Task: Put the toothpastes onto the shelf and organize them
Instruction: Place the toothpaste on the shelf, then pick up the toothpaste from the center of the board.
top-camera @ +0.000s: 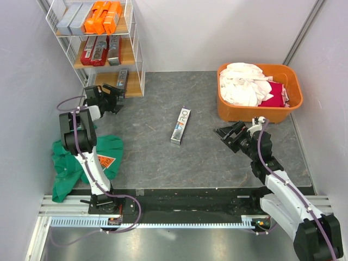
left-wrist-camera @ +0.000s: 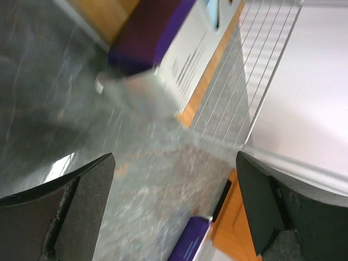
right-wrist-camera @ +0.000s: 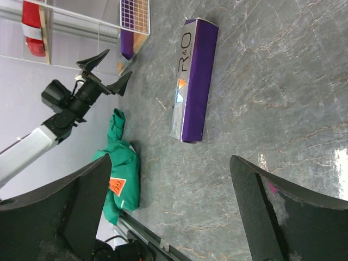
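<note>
The white/purple carton still lies off the shelf (top-camera: 98, 46), so my left gripper should next swing to the right in the top view, turn and lower onto its near half.
The white wire shelf (top-camera: 98, 46) stands at the far left. Its top board holds silver-grey (top-camera: 73, 17) and orange cartons (top-camera: 103, 16), and its middle board holds red cartons (top-camera: 95, 51). One white/purple carton (top-camera: 122, 79) lies on the bottom board and shows blurred in the left wrist view (left-wrist-camera: 163, 49). My left gripper (top-camera: 111, 98) is open and empty just in front of that board (left-wrist-camera: 174, 201). Another white/purple "R.O" carton (top-camera: 181, 125) lies flat mid-table (right-wrist-camera: 193, 81). My right gripper (top-camera: 228, 135) is open and empty to its right (right-wrist-camera: 168, 206).
An orange tub (top-camera: 288, 109) of white and red laundry stands at the far right. A green cloth (top-camera: 81, 157) lies by the left arm's base and shows in the right wrist view (right-wrist-camera: 122, 174). Walls close in on the left and at the back.
</note>
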